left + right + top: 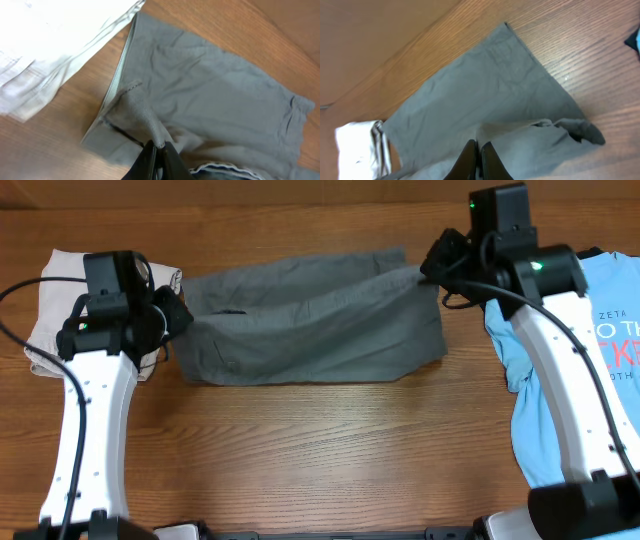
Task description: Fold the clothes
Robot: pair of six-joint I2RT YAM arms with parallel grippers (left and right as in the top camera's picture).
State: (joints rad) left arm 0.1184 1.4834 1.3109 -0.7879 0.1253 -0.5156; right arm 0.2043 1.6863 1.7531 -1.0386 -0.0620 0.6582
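Next, my left gripper carries the shorts' pinched edge outward and down onto the shorts' far corner (197,284) (146,29) by the beige garment and releases it, since that part lies uncovered.
The dark grey shorts (310,320) lie spread across the middle of the wooden table, partly doubled over. My left gripper (178,318) is shut on the shorts' left edge; in the left wrist view the jaws (160,147) pinch a raised peak of grey cloth (210,90). My right gripper (432,268) is shut on the right end of the raised edge of the shorts' upper layer; in the right wrist view the jaws (478,147) grip a fold of the grey fabric (485,85), lifted slightly off the table.
A beige folded garment (50,300) lies at the far left under my left arm; it shows white in the left wrist view (45,45). A light blue printed T-shirt (590,340) lies at the right edge.
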